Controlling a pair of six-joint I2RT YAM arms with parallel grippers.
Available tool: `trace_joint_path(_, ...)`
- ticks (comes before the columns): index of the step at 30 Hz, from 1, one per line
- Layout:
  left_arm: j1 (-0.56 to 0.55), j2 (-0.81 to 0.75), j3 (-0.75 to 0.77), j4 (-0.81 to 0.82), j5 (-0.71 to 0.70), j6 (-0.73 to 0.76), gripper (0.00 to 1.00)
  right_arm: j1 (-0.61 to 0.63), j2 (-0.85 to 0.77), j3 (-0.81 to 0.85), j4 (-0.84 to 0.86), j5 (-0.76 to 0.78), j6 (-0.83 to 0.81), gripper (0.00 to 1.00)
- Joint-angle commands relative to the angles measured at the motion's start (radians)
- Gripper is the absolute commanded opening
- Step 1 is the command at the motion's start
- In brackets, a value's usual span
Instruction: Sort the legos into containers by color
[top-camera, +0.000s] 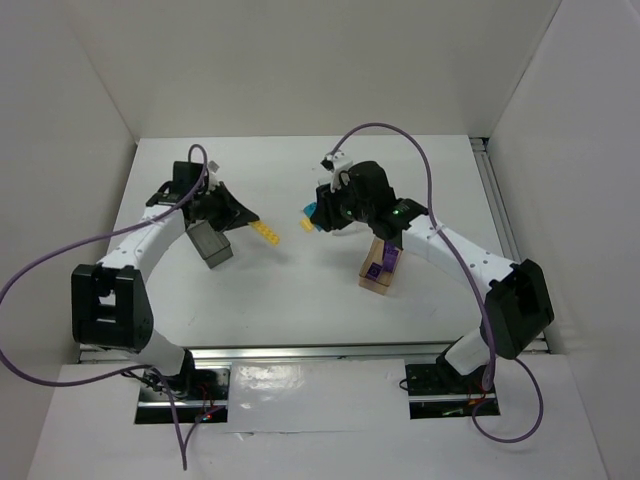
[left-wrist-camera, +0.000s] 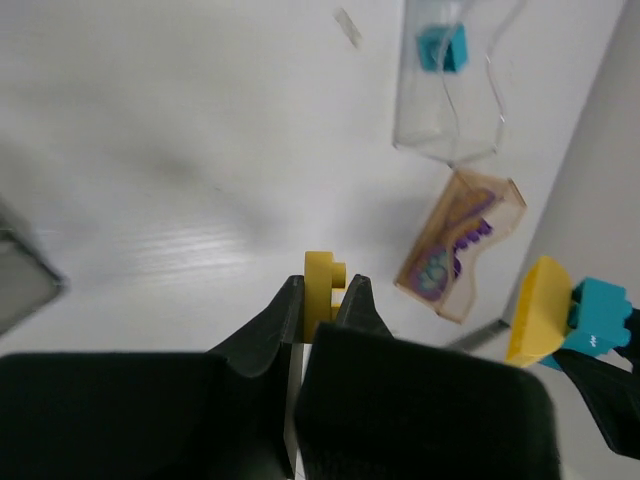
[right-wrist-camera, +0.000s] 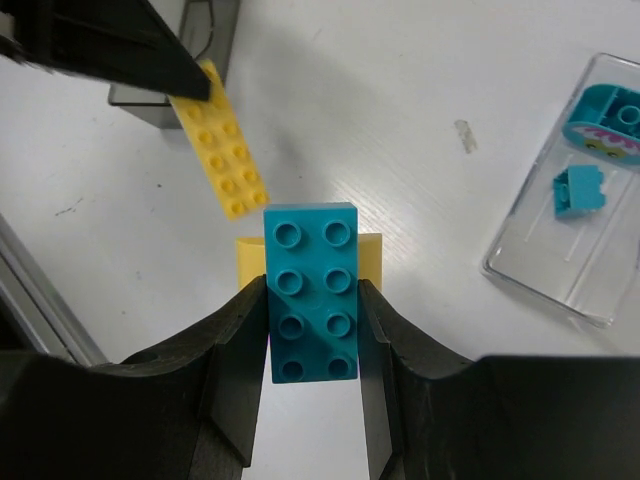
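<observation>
My left gripper will move away from the right gripper, over the dark grey bin (top-camera: 208, 243), and release the yellow lego, since the other bins hold teal and purple.
My left gripper (top-camera: 248, 222) (left-wrist-camera: 322, 292) is shut on a flat yellow lego (top-camera: 266, 233) (left-wrist-camera: 320, 275), held above the table just right of the dark grey bin (top-camera: 208, 243). My right gripper (top-camera: 320, 216) (right-wrist-camera: 312, 295) is shut on a teal two-by-four lego (right-wrist-camera: 310, 245) with a yellow piece (right-wrist-camera: 247, 262) stuck under it. The two grippers face each other, and the flat yellow lego also shows in the right wrist view (right-wrist-camera: 222, 140). The clear bin (right-wrist-camera: 520, 262) (left-wrist-camera: 445, 110) holds teal legos (right-wrist-camera: 580, 188). The tan bin (top-camera: 380, 268) (left-wrist-camera: 500, 215) holds purple legos (left-wrist-camera: 450, 250).
White walls close in the table on the left, back and right. A metal rail (top-camera: 320, 352) runs along the near edge between the arm bases. The dark grey bin sits at the left edge of the left wrist view (left-wrist-camera: 20, 285).
</observation>
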Motion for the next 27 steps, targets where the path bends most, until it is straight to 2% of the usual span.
trace_joint_path(1, 0.073, -0.057, 0.052, -0.066, -0.116, 0.074, 0.00, -0.011, -0.027, 0.025, 0.029, 0.079, 0.017, 0.07)
trace_joint_path(8, 0.251, -0.143, 0.052, -0.161, -0.237, 0.134, 0.00, -0.033, -0.027, 0.015, 0.029, 0.056, 0.026, 0.07)
trace_joint_path(13, 0.355, -0.132, 0.052, -0.192, -0.231, 0.181, 0.00, -0.033, -0.027, 0.015, 0.020, 0.056, 0.026, 0.07)
trace_joint_path(21, 0.380, -0.011, 0.061, -0.142, -0.174, 0.200, 0.00, -0.033, -0.027, 0.006, 0.011, 0.045, 0.026, 0.07)
trace_joint_path(22, 0.380, 0.007, 0.071, -0.142, -0.174, 0.200, 0.05, -0.033, -0.027, 0.006, 0.011, 0.045, 0.026, 0.07)
trace_joint_path(23, 0.380, 0.024, 0.095, -0.142, -0.165, 0.209, 0.34, -0.033, -0.027, 0.006, 0.011, 0.036, 0.026, 0.07)
trace_joint_path(25, 0.380, 0.037, 0.117, -0.157, -0.156, 0.232, 0.70, -0.033, -0.027, 0.015, 0.011, 0.025, 0.026, 0.07)
trace_joint_path(27, 0.380, 0.051, 0.153, -0.172, -0.119, 0.247, 0.90, -0.033, -0.027, 0.015, 0.011, 0.005, 0.026, 0.07)
